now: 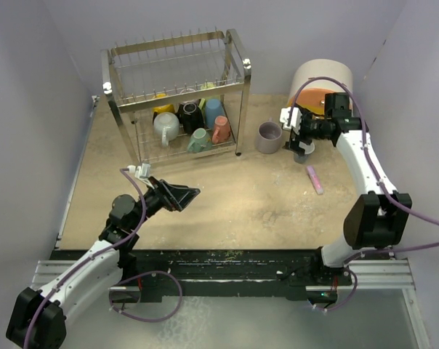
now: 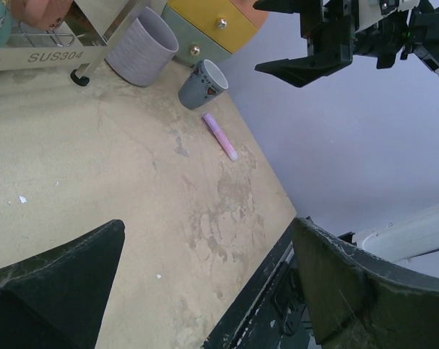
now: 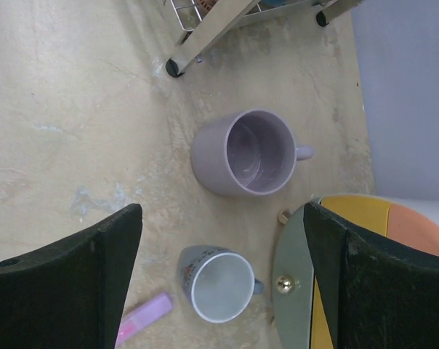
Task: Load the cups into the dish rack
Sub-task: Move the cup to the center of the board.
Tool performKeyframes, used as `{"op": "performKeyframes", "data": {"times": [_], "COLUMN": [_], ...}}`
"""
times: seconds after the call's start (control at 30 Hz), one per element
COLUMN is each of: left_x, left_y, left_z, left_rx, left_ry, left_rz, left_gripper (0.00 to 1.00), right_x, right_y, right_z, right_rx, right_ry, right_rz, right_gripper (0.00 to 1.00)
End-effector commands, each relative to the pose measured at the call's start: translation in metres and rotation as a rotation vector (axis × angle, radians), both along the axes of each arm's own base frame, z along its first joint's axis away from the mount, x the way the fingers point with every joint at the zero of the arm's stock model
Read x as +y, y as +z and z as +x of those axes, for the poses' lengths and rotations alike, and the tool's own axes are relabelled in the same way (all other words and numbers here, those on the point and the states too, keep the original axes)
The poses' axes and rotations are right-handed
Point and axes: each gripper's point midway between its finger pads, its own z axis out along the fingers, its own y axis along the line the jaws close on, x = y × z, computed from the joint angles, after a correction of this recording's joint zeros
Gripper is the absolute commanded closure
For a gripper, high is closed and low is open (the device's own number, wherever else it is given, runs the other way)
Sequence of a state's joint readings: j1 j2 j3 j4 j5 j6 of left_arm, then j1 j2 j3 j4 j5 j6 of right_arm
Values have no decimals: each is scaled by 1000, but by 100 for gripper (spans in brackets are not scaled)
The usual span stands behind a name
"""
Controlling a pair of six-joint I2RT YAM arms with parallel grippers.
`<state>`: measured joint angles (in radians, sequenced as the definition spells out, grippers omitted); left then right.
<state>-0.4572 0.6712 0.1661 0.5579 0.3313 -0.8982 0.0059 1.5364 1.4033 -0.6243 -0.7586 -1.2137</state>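
Next, my right gripper moves to the left in the top view and down onto the lilac cup's near rim (image 1: 269, 139) (image 3: 235, 179), since a finger fits into the cup's opening.
The chrome dish rack (image 1: 174, 54) stands at the back, with several cups on its lower tier, among them a white one (image 1: 166, 125), a black one (image 1: 190, 116) and a teal one (image 1: 199, 139). A lilac cup (image 1: 269, 137) (image 3: 247, 153) stands upright on the table right of the rack. A smaller grey-blue cup (image 3: 218, 285) (image 2: 203, 83) stands just to the right of it. My right gripper (image 3: 223, 280) (image 1: 298, 132) hangs open above the grey-blue cup, a finger on each side, not touching it. My left gripper (image 1: 182, 195) (image 2: 205, 283) is open over bare table with nothing in it.
A round drawer unit (image 1: 320, 81) (image 3: 350, 269) stands close by the grey-blue cup, under my right finger. A small pink bar (image 1: 315, 179) (image 3: 143, 318) lies on the table near that cup. The rack's foot (image 3: 174, 69) is left of the lilac cup. Walls close in on three sides.
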Motion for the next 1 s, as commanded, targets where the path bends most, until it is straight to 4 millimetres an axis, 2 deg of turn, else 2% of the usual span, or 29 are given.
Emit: {"op": "performKeyframes", "data": {"times": [0.0, 0.2, 0.33, 0.7, 0.97], "left_x": [5, 6, 7, 9, 11], "left_y": [11, 8, 7, 2, 1], "left_z": [3, 2, 2, 2, 2], "left_rx": [-31, -22, -15, 1, 8], "left_ry": [28, 34, 36, 50, 54], "left_rz": [2, 9, 14, 33, 39], "left_gripper": [1, 1, 1, 1, 1], "right_x": [6, 11, 16, 21, 19], "right_y": [4, -27, -44, -73, -103], "right_z": [7, 3, 15, 58, 73], "right_rx": [-71, -107, -76, 30, 109], "right_ry": [148, 390, 439, 365, 287], "right_rz": [-52, -147, -156, -227, -302], "right_gripper": [3, 0, 1, 21, 34]}}
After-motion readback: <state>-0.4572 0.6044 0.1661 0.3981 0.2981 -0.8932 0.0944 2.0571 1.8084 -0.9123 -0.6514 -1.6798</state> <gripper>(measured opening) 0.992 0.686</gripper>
